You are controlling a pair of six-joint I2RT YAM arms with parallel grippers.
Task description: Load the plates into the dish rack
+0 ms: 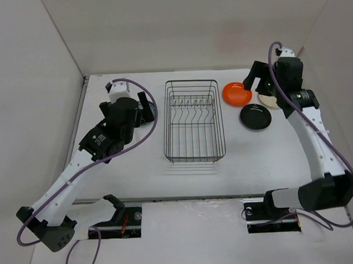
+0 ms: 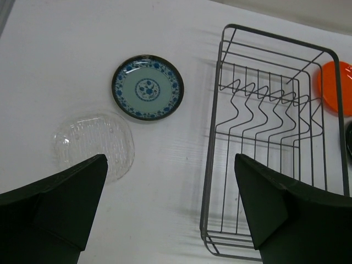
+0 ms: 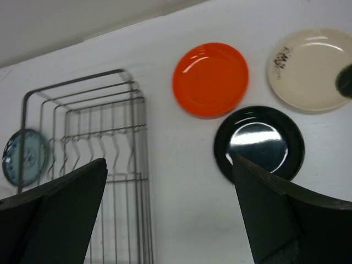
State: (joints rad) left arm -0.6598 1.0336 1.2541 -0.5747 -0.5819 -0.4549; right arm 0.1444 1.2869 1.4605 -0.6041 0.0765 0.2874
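My right gripper swings to its right in the top view and goes down to the cream plate's green rim (image 3: 346,82) next, clear of the orange plate (image 3: 210,78).
The dark wire dish rack (image 1: 193,121) stands empty mid-table; it also shows in the left wrist view (image 2: 269,137) and the right wrist view (image 3: 88,148). The orange plate (image 1: 237,93), black plate (image 1: 256,116) and cream plate (image 1: 269,100) lie flat to its right. The teal-patterned plate (image 2: 148,87) and clear glass plate (image 2: 93,144) lie flat to its left, hidden under the left arm in the top view. My left gripper (image 2: 169,165) hovers open and empty above the table between the glass plate and the rack. My right gripper (image 3: 168,165) hovers open and empty above the orange plate (image 3: 210,78), black plate (image 3: 258,144) and cream plate (image 3: 311,69).
White walls enclose the table on the left, back and right. The left arm (image 1: 101,146) reaches over the table's left side and the right arm (image 1: 307,127) runs along the right side. The cream plate is partly covered by the right arm in the top view.
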